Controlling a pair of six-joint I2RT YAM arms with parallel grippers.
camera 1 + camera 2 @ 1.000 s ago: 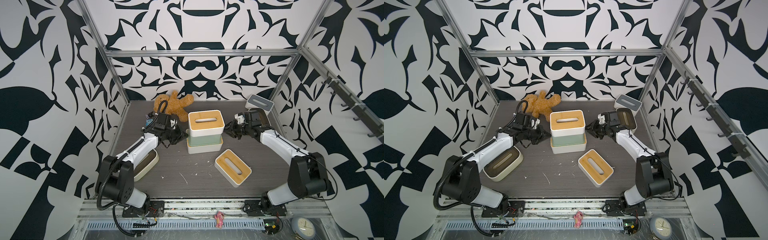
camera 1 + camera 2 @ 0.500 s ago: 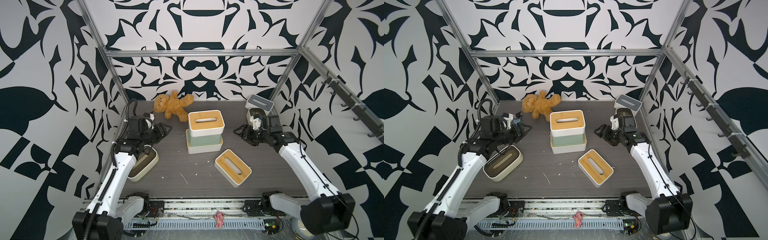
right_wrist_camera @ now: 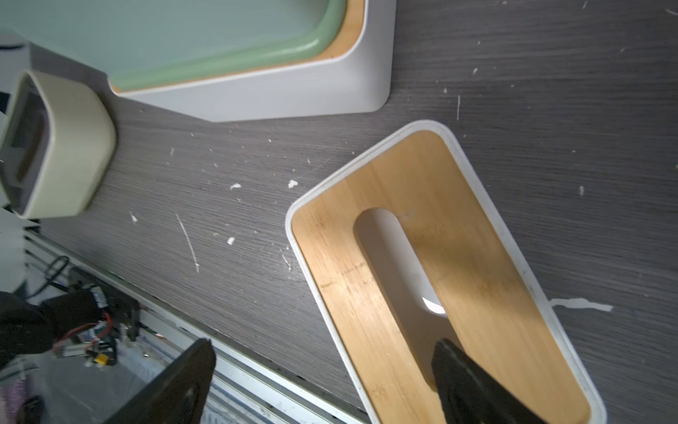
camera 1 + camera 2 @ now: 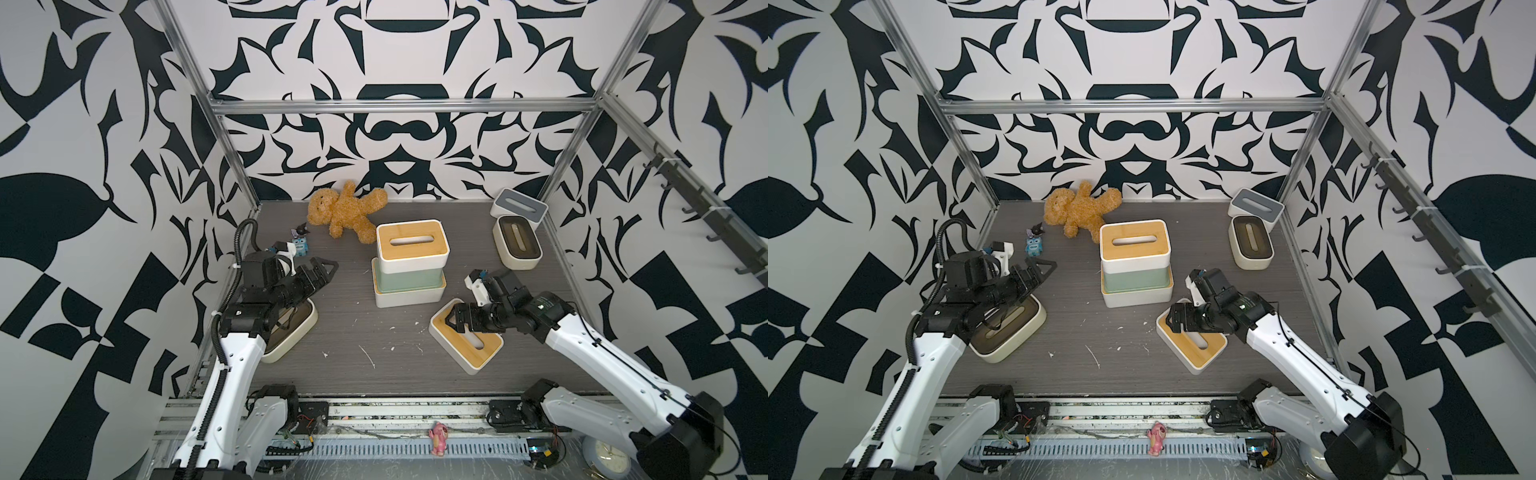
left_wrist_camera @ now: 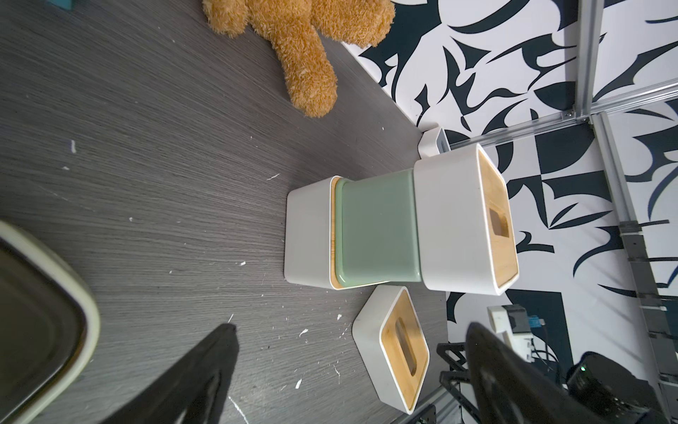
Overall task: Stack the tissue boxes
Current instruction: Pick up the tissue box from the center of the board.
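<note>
My right gripper moves down onto the loose box's rail-side lid strip below it next, because the slot beside that strip has room for one fingertip.
Three tissue boxes are stacked mid-table: a white bamboo-lidded box at the bottom, a sage green one in the middle, and another white bamboo-lidded box on top. A loose bamboo-lidded box lies askew at the front right. My right gripper hangs open just over its far end, holding nothing. My left gripper is open and empty, above a cream box with a dark lid at the left. Another cream box and a grey-lidded white box sit at the back right.
A brown teddy bear lies at the back, left of the stack. A small blue toy stands near the left wall. White scuff marks dot the grey table. Patterned walls close three sides, and a metal rail runs along the front.
Both grippers went from shut to open. Both arms drew back from the stack: the left toward the left cream box, the right forward over the loose bamboo-lidded box.
</note>
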